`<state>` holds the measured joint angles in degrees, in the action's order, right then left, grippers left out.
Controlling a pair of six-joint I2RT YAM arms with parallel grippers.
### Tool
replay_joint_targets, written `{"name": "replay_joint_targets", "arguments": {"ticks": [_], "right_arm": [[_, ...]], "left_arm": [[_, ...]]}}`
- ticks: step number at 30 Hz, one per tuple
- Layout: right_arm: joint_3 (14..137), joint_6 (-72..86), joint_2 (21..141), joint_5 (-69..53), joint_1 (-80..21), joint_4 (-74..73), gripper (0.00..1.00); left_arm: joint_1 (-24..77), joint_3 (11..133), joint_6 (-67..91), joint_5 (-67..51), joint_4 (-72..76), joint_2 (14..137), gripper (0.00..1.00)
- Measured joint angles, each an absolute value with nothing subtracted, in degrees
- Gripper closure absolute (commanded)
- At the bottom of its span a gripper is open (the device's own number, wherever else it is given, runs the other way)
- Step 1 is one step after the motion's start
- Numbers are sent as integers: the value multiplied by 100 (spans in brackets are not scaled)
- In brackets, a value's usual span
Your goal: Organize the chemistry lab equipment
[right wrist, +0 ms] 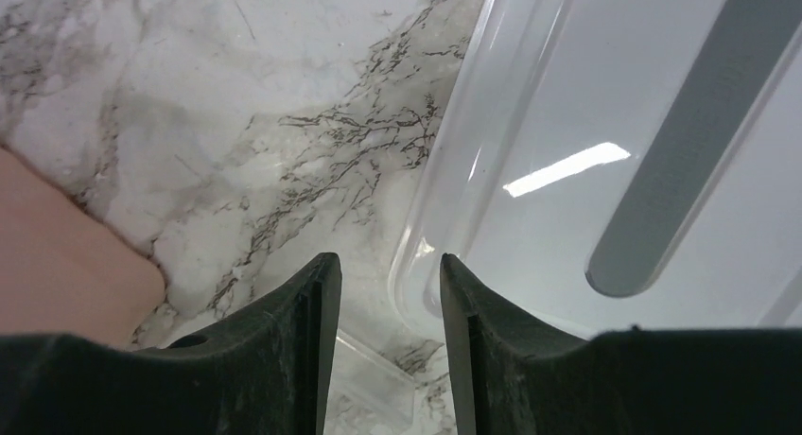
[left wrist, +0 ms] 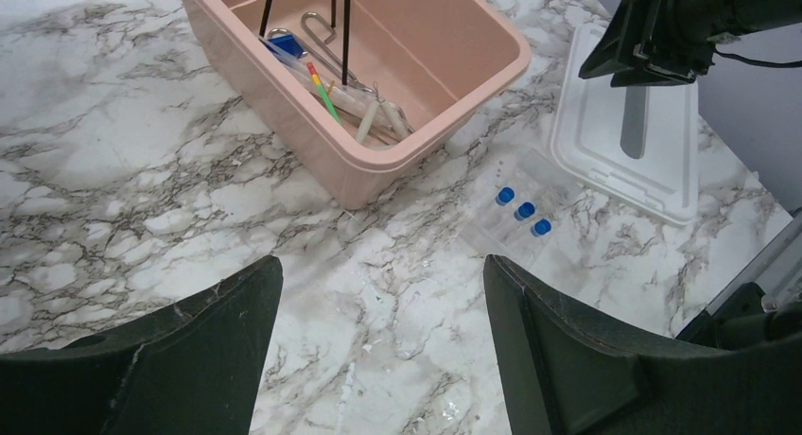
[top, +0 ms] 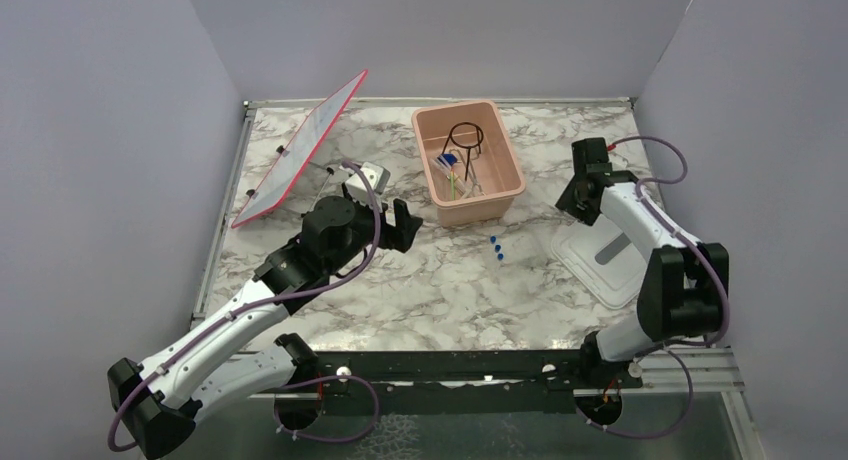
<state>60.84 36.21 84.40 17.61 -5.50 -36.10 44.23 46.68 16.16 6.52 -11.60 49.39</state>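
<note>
My right gripper will lower next. It will then shift along the white lid's tub-side rim (top: 573, 226) (right wrist: 466, 147), away from the lid's corner by the tubes.
The pink tub (top: 505, 152) holds the black wire ring stand (top: 465, 138), a green-yellow stick (left wrist: 327, 96), thin clear pipettes (left wrist: 378, 121), metal tweezers (left wrist: 320, 30) and a blue-capped piece (left wrist: 284, 47). Three clear tubes with blue caps (top: 497, 247) (left wrist: 524, 210) lie on the marble in front of the tub. My left gripper (top: 408, 225) (left wrist: 380, 265) hovers left of these tubes, open and empty. My right gripper (top: 572, 202) (right wrist: 383, 260) is open above the back left corner of the white lid (right wrist: 567, 104) (top: 605, 260), gripping nothing. A clear plastic piece (right wrist: 378, 383) shows low between its fingers.
A large flat red-edged panel (top: 300, 150) leans at the back left, with a small grey object (top: 368, 175) beside it. The white lid (left wrist: 624, 142) lies right of the tubes. The tub's corner (right wrist: 57, 255) is just left of my right gripper.
</note>
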Motion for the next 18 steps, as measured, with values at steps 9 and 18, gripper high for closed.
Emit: {"name": "replay_joint_targets", "arguments": {"ticks": [9, 18], "right_arm": [[6084, 3918, 9592, 1835, -198, -3135, 57], [5959, 4058, 9856, 1874, 60, -2751, 62]], "left_arm": [[4423, 4635, 1557, 701, -1175, 5017, 19], [4423, 4635, 1551, 652, -1081, 5367, 19]]}}
